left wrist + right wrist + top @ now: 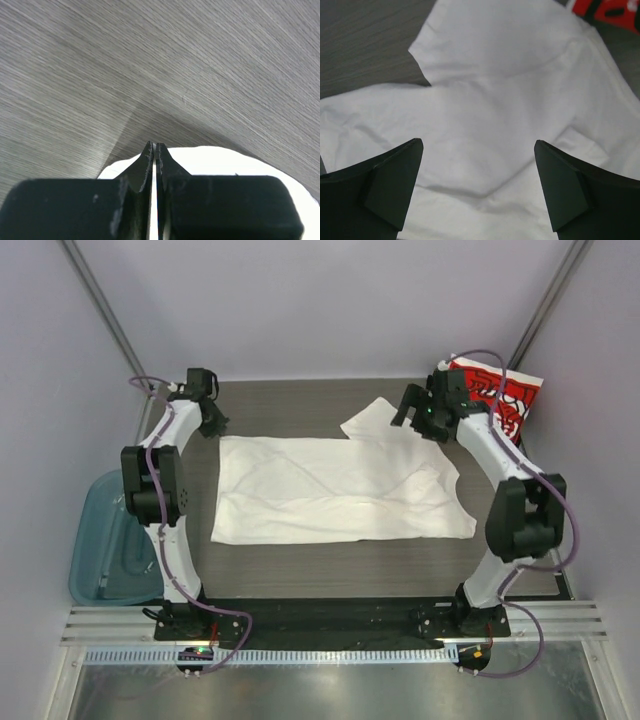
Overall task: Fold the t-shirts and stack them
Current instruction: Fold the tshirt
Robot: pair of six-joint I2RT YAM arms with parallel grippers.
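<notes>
My right gripper moves outward and down onto the far tip of the plain white t-shirt's (380,401) sleeve next, because that tip sticks out over bare table.
A plain white t-shirt (340,490) lies spread flat across the dark table, one sleeve (378,420) sticking out at the back. My left gripper (213,422) pinches the shirt's back left corner. In the left wrist view its fingers (154,150) are shut to a thin slit, with white cloth (220,161) between them and bare table beyond the tips. My right gripper (408,412) is open and empty above the sleeve, with white cloth (485,115) between its fingertips (479,175). A folded red shirt with white lettering (505,395) lies at the back right and shows in the right wrist view's corner (610,10).
A teal translucent plastic bin (105,540) stands on the table at its left edge, beside the left arm. Grey walls close in the back and both sides. The arm bases stand on a rail at the near edge (330,625).
</notes>
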